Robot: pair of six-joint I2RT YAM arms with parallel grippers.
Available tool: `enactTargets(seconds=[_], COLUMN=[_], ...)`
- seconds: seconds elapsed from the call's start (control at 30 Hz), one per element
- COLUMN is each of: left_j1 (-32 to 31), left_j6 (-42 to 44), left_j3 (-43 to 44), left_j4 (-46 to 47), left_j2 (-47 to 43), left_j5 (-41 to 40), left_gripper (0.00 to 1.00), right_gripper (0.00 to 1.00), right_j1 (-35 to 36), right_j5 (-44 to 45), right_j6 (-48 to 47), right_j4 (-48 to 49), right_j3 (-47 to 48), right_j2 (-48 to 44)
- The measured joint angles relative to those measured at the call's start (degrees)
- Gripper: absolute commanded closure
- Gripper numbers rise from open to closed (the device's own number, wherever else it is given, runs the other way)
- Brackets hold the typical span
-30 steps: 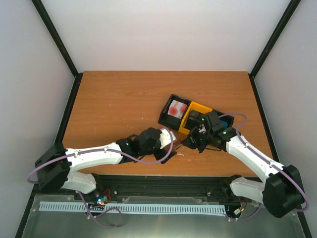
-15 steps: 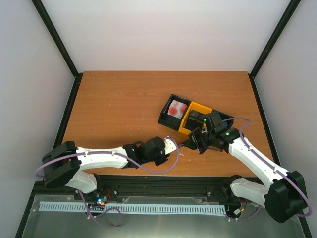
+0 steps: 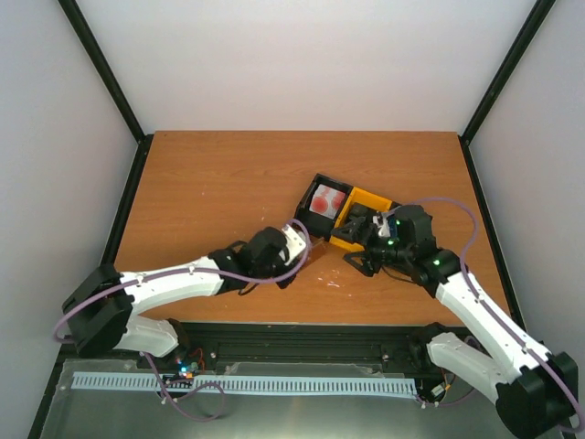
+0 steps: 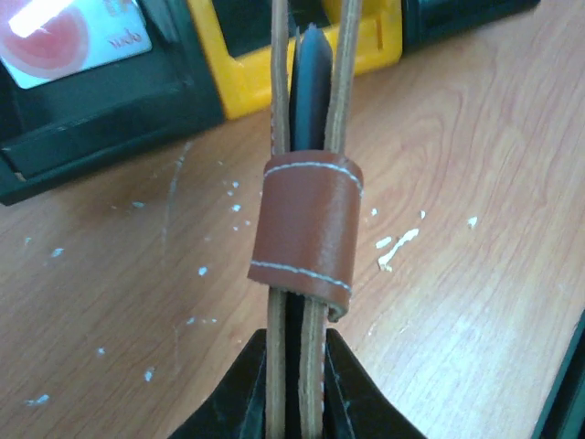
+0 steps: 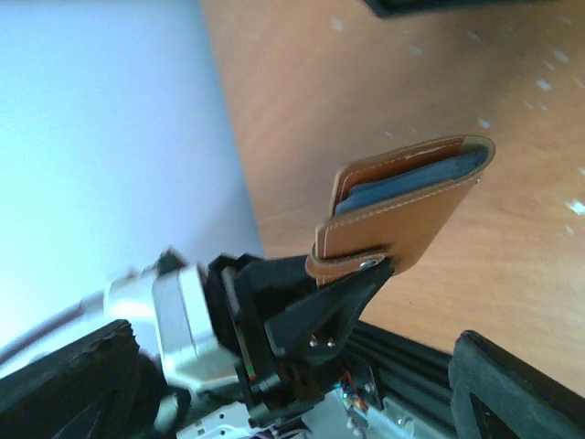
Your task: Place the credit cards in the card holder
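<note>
My left gripper is pinching the strap end. My right gripper will next tilt level, then move outward onto the holder's free folded end.
The brown leather card holder (image 4: 306, 229) is pinched edge-on by my left gripper (image 4: 294, 343), which is shut on its lower end. Dark blue-grey plastic sleeves stand between the two leaves, under the strap loop. From the right wrist view the card holder (image 5: 411, 206) is lifted off the table, with blue-grey sleeves showing inside it. My right gripper (image 3: 364, 245) is open and holds nothing, a short way right of the holder. Its black fingers (image 5: 521, 389) frame the view's lower corners. In the top view my left gripper (image 3: 297, 247) is just left of the tray.
A black-and-yellow tray (image 3: 361, 206) lies behind both grippers, close to the holder's tip. A white card with red discs (image 3: 324, 199) lies in its black compartment. The table's near edge (image 5: 475, 320) is well in front of the held holder.
My left gripper has shut on the card holder and moved up towards the tray. My right gripper has opened and moved up.
</note>
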Motion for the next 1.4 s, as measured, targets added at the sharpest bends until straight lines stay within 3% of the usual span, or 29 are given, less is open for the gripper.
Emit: enactTargets(seconds=[0.2, 0.4, 0.53, 0.7, 0.83, 0.87, 0.97, 1.1, 1.4], left_j1=[9.16, 19.43, 23.08, 23.89, 23.89, 23.89, 23.89, 23.89, 23.89], left_j6=[-5.84, -13.86, -22.1, -32.89, -39.17, -40.41, -43.01, -46.31, -49.24], left_j3=[3.06, 9.84, 12.66, 12.96, 12.92, 12.83, 12.2, 8.76, 0.37], left_j4=[-1.86, -0.98, 2.82, 9.88, 13.97, 14.88, 16.35, 17.64, 18.18], left_j2=[-4.33, -6.88, -7.34, -7.69, -7.82, -8.04, -9.33, -13.42, -29.57], left_j5=[12.37, 27.74, 38.53, 48.33, 51.78, 52.06, 52.06, 49.7, 40.11], left_gripper=[0.92, 0.91, 0.91, 0.91, 0.89, 0.84, 0.44, 0.01, 0.0], right_gripper=[0.05, 0.08, 0.13, 0.33, 0.67, 0.75, 0.93, 0.97, 0.97], right_j1=[-0.07, 0.94, 3.39, 6.23, 7.02, 7.1, 7.32, 7.65, 7.89], right_j5=[0.09, -1.09, -1.03, -1.03, -1.18, -1.22, -1.22, -0.79, 1.86], right_j6=[-11.37, -16.06, -17.11, -17.29, -17.2, -16.61, -16.17, -15.23, -18.01], right_j4=[7.98, 16.92, 21.68, 28.0, 32.13, 33.31, 35.3, 36.15, 28.65], right_j3=[-1.18, -1.22, -0.37, 3.98, 8.07, 8.44, 8.52, 8.48, 10.8], right_j2=[-5.84, -2.86, -0.35, 2.78, 5.2, 5.57, 6.16, 6.19, 6.08])
